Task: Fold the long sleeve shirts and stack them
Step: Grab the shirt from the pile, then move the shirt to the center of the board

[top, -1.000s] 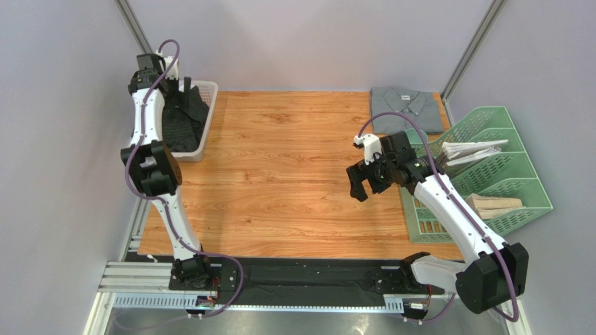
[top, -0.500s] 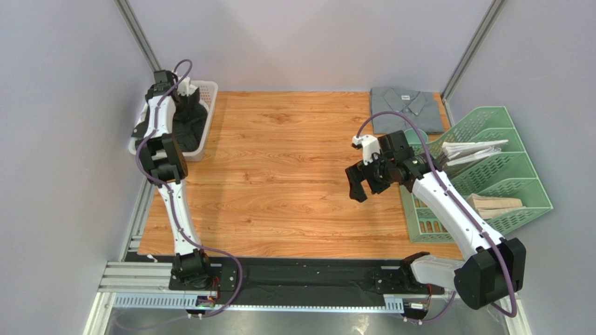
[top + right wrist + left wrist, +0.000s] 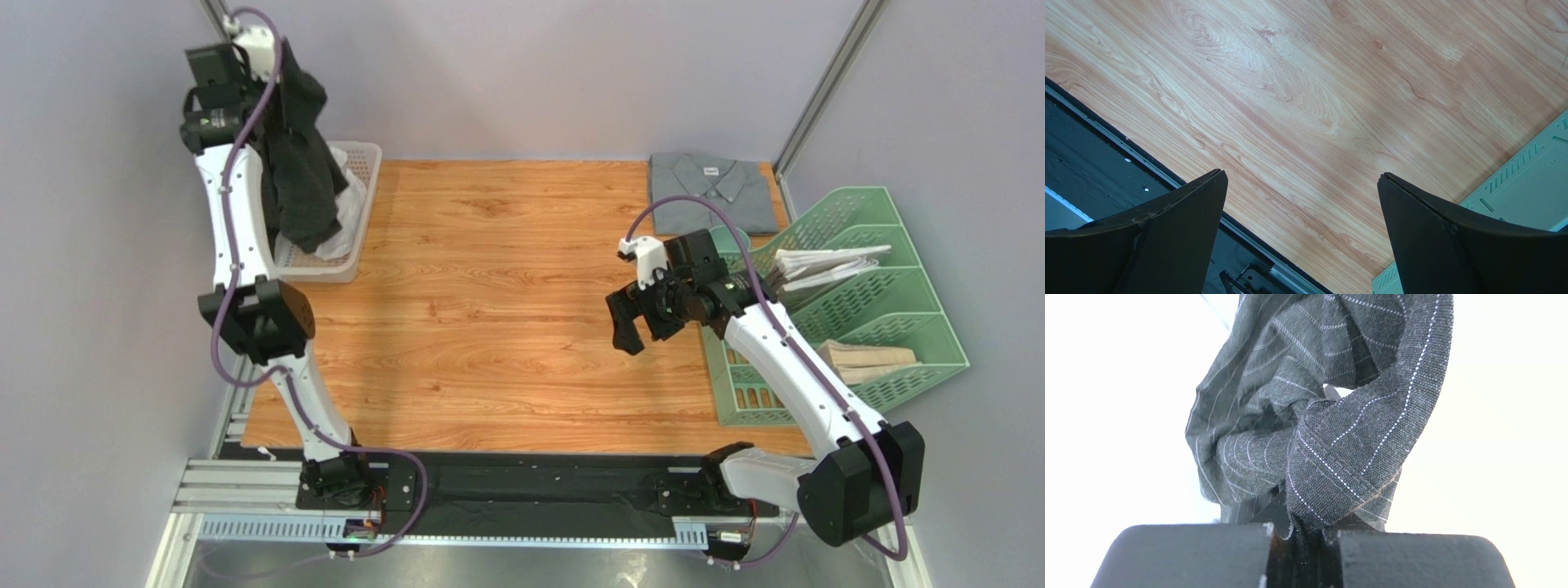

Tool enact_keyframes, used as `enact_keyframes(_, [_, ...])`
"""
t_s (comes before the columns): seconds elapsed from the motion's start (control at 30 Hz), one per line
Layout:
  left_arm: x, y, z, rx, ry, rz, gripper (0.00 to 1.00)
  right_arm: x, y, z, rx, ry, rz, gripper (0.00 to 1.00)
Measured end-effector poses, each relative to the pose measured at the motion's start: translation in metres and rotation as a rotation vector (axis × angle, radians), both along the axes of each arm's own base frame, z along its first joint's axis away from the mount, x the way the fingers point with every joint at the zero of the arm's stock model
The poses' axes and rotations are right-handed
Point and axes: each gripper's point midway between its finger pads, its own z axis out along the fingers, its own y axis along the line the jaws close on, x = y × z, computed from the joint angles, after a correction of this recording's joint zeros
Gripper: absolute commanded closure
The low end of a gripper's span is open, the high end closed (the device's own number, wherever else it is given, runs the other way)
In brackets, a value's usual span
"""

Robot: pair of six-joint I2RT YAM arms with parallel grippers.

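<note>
I will raise the pinstriped shirt higher past the white basket (image 3: 358, 202) with my left gripper, then bring it down and back over the wood.
The black pinstriped shirt (image 3: 298, 159) hangs bunched from my left gripper (image 3: 272, 76), raised high over the white basket (image 3: 358, 202) at the far left. The wrist view shows the jaws shut on a fold of the pinstriped shirt (image 3: 1339, 447), with the left gripper (image 3: 1303, 539) pinching it. A grey shirt (image 3: 715, 190) lies folded flat at the far right corner of the table. My right gripper (image 3: 638, 321) hovers open over bare wood right of centre; in its wrist view the right gripper (image 3: 1303, 202) holds nothing.
A green plastic rack (image 3: 873, 300) with papers and a beige folded stack stands along the right edge, close to the right arm. The wooden table (image 3: 503, 294) stretches between the arms. Grey walls close in the left, back and right sides.
My left gripper shut on the pinstriped shirt in the basket and rose, lifting the cloth out so it hangs above the basket. The right arm stayed still.
</note>
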Motion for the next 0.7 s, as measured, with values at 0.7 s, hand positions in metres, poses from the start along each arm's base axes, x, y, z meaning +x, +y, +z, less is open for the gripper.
enact_keyframes(0.7, [-0.100, -0.207, 0.225, -0.158, -0.473, -0.401, 1.00, -0.002, 0.003, 0.005, 0.020, -0.009, 0.011, 0.00])
